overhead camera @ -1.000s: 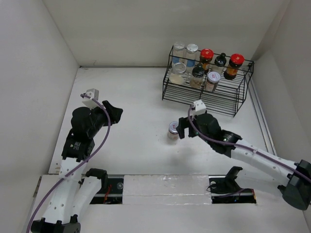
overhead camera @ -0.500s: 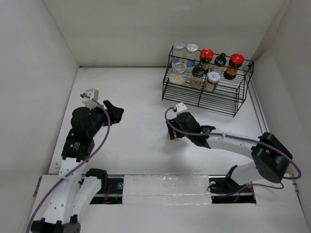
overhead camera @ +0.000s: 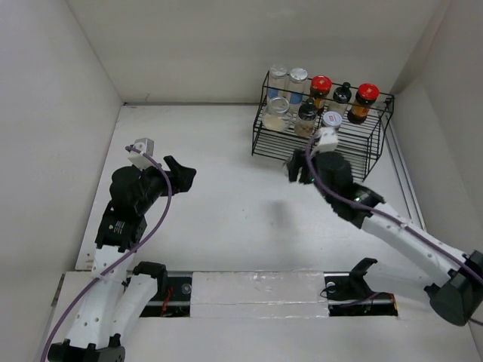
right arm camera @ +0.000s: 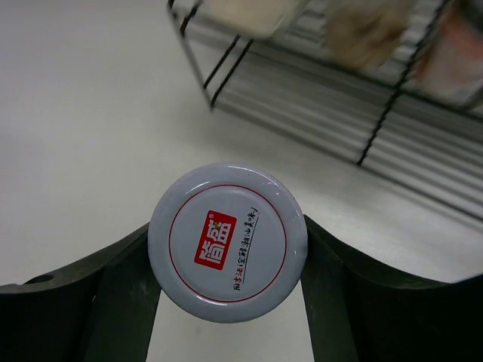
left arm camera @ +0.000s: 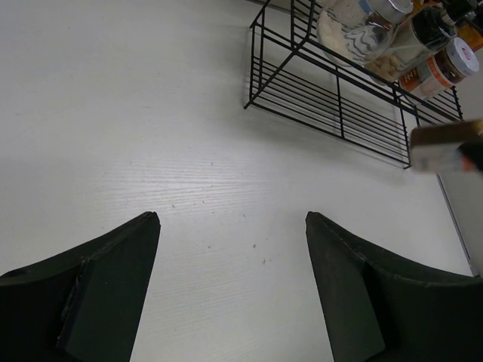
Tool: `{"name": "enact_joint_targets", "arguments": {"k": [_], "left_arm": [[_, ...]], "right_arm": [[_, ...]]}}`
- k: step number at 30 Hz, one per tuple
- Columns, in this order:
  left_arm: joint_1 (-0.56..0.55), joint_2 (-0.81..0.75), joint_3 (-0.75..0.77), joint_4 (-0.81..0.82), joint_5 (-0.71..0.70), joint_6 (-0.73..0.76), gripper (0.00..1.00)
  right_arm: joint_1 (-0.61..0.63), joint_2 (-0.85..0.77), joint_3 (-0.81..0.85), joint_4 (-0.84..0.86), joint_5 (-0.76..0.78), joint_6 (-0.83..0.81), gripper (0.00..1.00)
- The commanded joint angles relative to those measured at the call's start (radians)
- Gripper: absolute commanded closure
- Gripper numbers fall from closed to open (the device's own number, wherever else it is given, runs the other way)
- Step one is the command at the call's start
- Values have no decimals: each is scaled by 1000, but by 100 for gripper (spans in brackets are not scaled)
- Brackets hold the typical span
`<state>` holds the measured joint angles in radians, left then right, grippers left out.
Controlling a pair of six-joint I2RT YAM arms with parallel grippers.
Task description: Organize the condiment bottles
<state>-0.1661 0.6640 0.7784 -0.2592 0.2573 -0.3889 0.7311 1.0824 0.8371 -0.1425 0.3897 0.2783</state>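
Observation:
I will next move my right gripper outward, toward the right in the top view, over the end of the rack's front row by the wall (overhead camera: pixel 358 139), because that spot is still empty.
My right gripper (right arm camera: pixel 226 226) is shut on a condiment jar with a white lid and red logo (right arm camera: pixel 226 243), one finger on each side of the lid. In the top view the right gripper (overhead camera: pixel 302 170) hangs just in front of the black wire rack (overhead camera: pixel 355 162), and the held jar is hidden under it. Several condiment bottles stand in the rack: clear silver-lidded ones (overhead camera: pixel 278 75), red-lidded dark ones (overhead camera: pixel 321 85) and black-capped ones (overhead camera: pixel 306 113). My left gripper (left arm camera: pixel 232 217) is open over bare table, far left of the rack (left arm camera: pixel 339 94).
White walls close in the table on the left, back and right. The rack's lower front shelf (overhead camera: pixel 302 147) holds nothing. The jar in the right gripper shows at the right edge of the left wrist view.
The right gripper closed on the jar that stood mid-table, lifted it and carried it back right toward the rack. The left gripper's fingers have spread apart.

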Motion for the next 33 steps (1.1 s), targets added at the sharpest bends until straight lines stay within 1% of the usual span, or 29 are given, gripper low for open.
{"name": "enact_joint_targets", "arguments": {"k": [1,2,3,5,6,9,12,14,17,19,20,21,24,25,27,28,30,33], "left_arm": [[5,-9,16,43,20,13,26],[5,-9,16,43,20,13,26],[5,-9,16,43,20,13,26],[5,-9,16,34,20,13,26],[5,-9,16,34,20,13,23],[5,2,16,43,20,13,20],[5,2,16,43,31,13,18],[5,11,16,43,31,13,15],[5,20,16,43,31,13,14],[5,20,16,43,31,13,14],[5,20,16,43,31,13,12],[5,20,16,43,31,13,12],[5,20,16,43,31,13,11],[5,20,16,43,31,13,11],[5,20,16,43,22,13,10],[5,20,16,43,22,13,10],[5,11,16,34,22,22,8],[5,-1,16,34,11,22,2]], "right_arm": [[-168,-61,186,34,61,-39,51],[-246,-61,218,6,61,-39,51],[-281,-52,259,-9,61,-51,51],[-358,-38,292,-9,61,-60,51],[-445,-26,304,-9,43,-60,51],[-579,43,342,10,-17,-41,51],[-639,152,407,-5,-41,-41,51],[-674,229,451,-41,-57,-41,51],[-694,278,461,-42,-57,-41,51],[-706,313,461,-29,-74,-41,48],[-707,324,461,-29,-84,-31,46],[-716,342,461,-29,-84,-31,40],[-716,353,461,-40,-95,-19,28],[-716,353,444,-40,-81,-19,20],[-707,341,424,-22,-81,-19,10],[-707,315,413,-22,-81,-10,2],[-693,283,413,-22,-81,-10,0],[-682,174,413,-6,-72,-10,0]]}}
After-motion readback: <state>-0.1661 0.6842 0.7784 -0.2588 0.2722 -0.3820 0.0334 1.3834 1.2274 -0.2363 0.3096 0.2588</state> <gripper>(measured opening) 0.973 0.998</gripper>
